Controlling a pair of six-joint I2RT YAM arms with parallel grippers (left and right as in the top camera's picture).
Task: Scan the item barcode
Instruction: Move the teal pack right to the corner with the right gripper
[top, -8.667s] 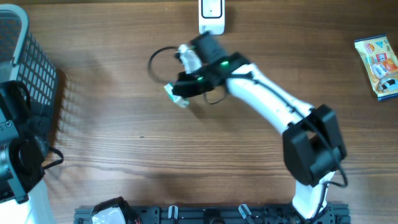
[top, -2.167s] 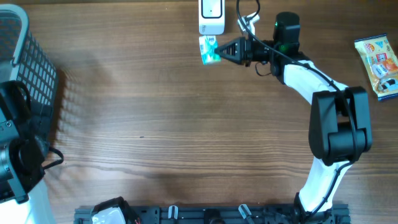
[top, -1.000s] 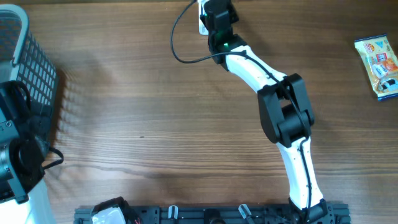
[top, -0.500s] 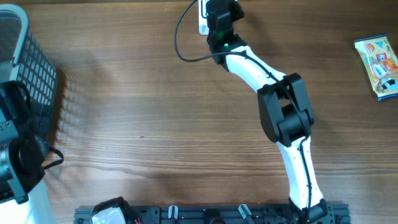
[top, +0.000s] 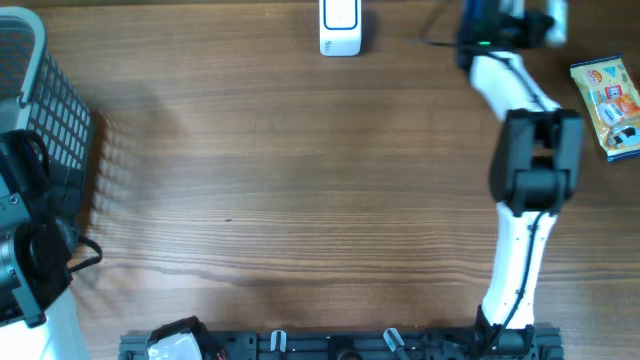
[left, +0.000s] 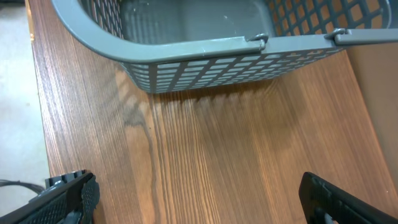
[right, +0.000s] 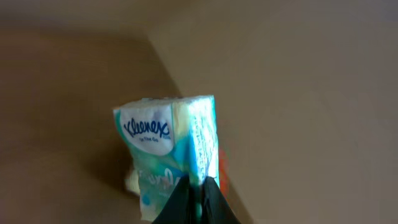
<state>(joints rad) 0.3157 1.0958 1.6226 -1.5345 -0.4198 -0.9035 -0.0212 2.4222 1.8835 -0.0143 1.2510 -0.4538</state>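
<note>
My right gripper carries the pack toward the far end of the snack packet next, then opens, since the pack is still short of that packet.
The item is a teal and white Kleenex tissue pack (right: 166, 149). In the right wrist view my right gripper (right: 198, 190) is shut on the pack's lower edge and holds it up in the air. Overhead, the right arm (top: 503, 70) reaches to the table's back edge at the right, and its blurred tip is well right of the white barcode scanner (top: 341, 28). The left gripper (left: 199, 202) is open over bare wood, with nothing between its fingers (left: 69, 198), just in front of the grey basket (left: 186, 53).
A yellow and blue snack packet (top: 607, 96) lies at the far right of the table. The grey mesh basket (top: 40, 95) stands at the left edge, beside the left arm's gripper. A black rail (top: 330, 345) runs along the front edge.
The right arm has swung from over the scanner to the right along the back edge, carrying the tissue pack. The scanner now shows uncovered. The left arm has not moved.
</note>
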